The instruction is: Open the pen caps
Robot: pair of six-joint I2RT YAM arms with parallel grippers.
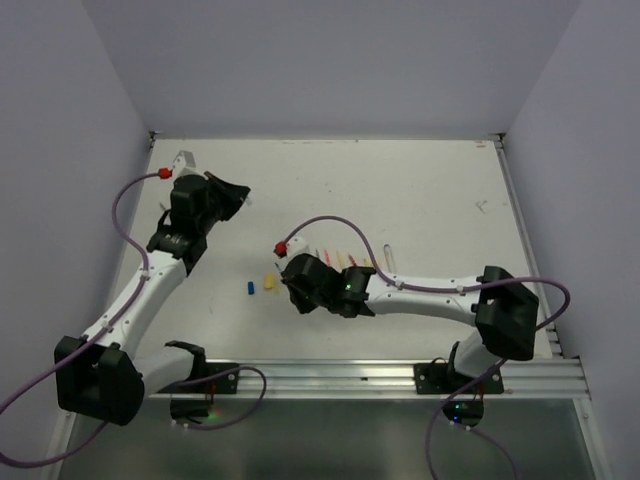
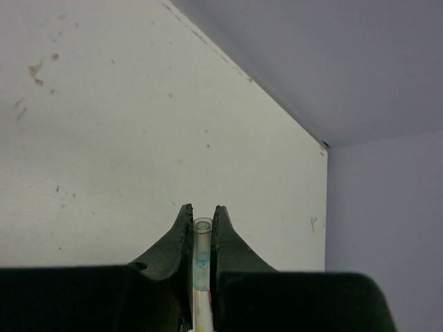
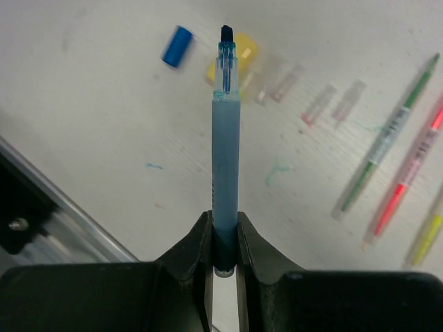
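The clear cap is in my left gripper. I need to move it back and down to the table next, beside the blue cap, where the row of loose caps ends.
My right gripper [image 3: 225, 218] is shut on the lower end of a blue pen [image 3: 225, 152]. The pen's dark tip is bare and points away over the table. Beneath it lie a loose blue pen cap [image 3: 178, 46] and a yellow cap [image 3: 239, 55], also seen from above as the blue cap [image 1: 250, 288] and yellow cap [image 1: 268, 282]. My left gripper [image 2: 201, 211] is shut on a clear, blue-stained cap [image 2: 201, 242], held above the far left of the table. From above, the left gripper [image 1: 243, 196] is far from the right gripper [image 1: 293, 287].
Several clear caps [image 3: 318, 104] lie in a row right of the yellow one. A green pen [image 3: 384, 138], a pink pen [image 3: 408, 173] and a yellow pen [image 3: 429, 235] lie further right. A metal rail [image 1: 330, 378] runs along the near edge. Walls close in the table.
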